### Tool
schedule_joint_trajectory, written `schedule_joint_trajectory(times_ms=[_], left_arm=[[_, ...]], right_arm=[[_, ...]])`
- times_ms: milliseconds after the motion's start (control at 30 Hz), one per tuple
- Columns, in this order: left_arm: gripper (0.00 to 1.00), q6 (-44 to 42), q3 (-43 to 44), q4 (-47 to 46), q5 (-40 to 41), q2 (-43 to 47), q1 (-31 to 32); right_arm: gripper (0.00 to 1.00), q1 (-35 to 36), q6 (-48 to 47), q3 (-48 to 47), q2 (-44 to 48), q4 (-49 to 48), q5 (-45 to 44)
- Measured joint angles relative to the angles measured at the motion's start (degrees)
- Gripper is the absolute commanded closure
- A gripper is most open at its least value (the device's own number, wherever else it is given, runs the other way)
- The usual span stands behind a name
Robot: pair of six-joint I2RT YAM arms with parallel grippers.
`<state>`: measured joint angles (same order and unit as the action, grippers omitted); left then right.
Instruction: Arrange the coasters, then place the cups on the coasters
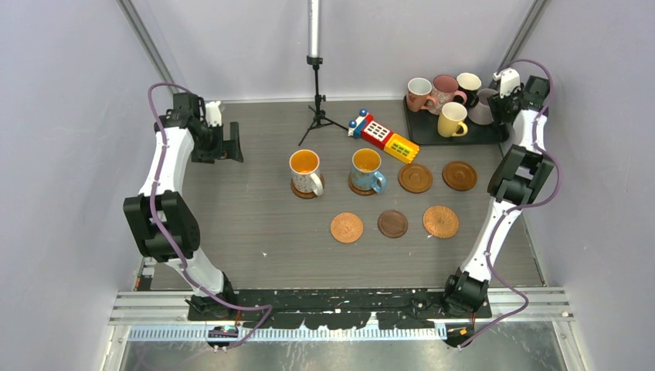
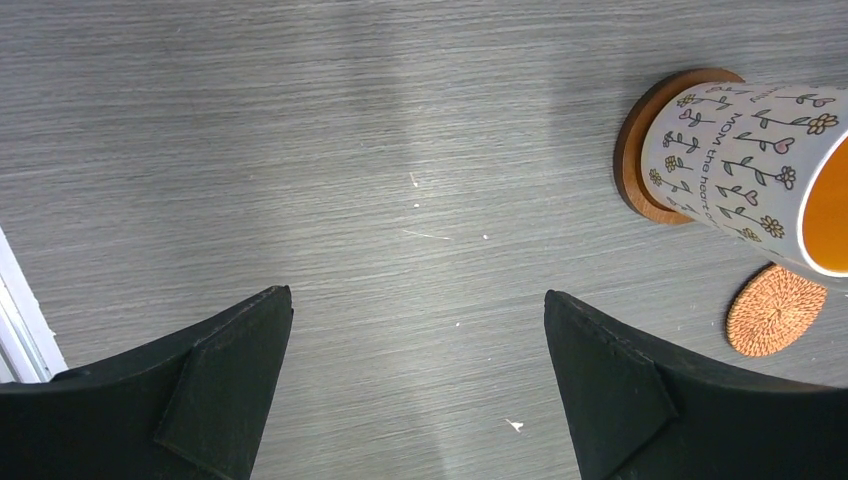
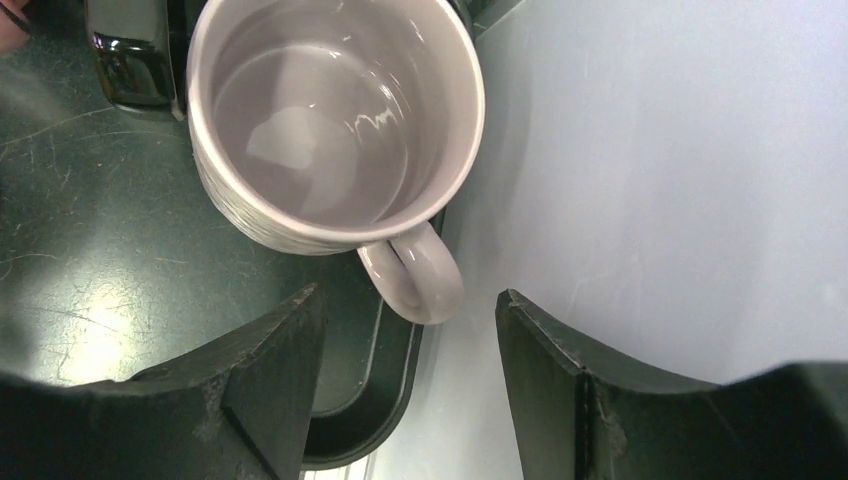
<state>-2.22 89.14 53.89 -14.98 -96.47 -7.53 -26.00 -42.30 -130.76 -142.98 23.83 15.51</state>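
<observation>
Next, my right gripper turns in line, lowers toward the cup and closes, because the lavender-grey cup's handle point(image 3: 426, 284) slants ahead of the open fingers.
A white patterned cup point(image 1: 306, 171) and a blue cup point(image 1: 367, 170), both orange inside, each stand on a brown coaster mid-table. Several bare coasters point(image 1: 415, 178) lie right of and in front of them. My right gripper point(image 3: 410, 300) is open over the tray's right edge. The handle point(image 3: 415, 280) of the lavender-grey cup point(image 3: 330, 120) sits just ahead of its fingertips, untouched. My left gripper point(image 2: 418, 300) is open over bare table at the far left. The white cup point(image 2: 740, 170) on its coaster point(image 2: 640, 150) and a woven coaster point(image 2: 775, 310) show to its right.
A black tray point(image 1: 421, 133) at the back right holds several cups: two pink, one black, one yellow point(image 1: 453, 120) and the lavender-grey point(image 1: 484, 108). A red-yellow toy block point(image 1: 382, 137) lies left of the tray. A camera tripod point(image 1: 317, 108) stands at the back centre. The wall is close behind the tray.
</observation>
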Motion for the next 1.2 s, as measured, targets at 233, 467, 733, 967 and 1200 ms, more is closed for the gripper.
schedule_joint_trajectory(times_ms=[233,467,733,967,1200], left_arm=[[0.00,0.00,0.85,0.22,0.04,-1.18,0.00],[0.00,0.04,2.01,0.50,0.50,-1.81,0.00],[0.00,0.17,2.36,0.66,0.50,-1.84,0.00],[0.00,0.26,2.38,0.66,0.52,-2.32,0.00],[0.00,0.22,2.71,0.81,1.09,-2.54,0.00]], right_arm=[[0.37,0.17,-2.03,-1.01,-2.49,0.42,0.68],[0.49,0.09,-3.67,0.39,-2.45,0.11,2.34],[0.54,0.15,-1.20,5.77,-0.48,1.22,5.68],[0.53,0.83,4.02,5.25,-0.15,2.14,5.22],[0.56,1.70,9.94,-0.07,-1.18,2.10,2.45]])
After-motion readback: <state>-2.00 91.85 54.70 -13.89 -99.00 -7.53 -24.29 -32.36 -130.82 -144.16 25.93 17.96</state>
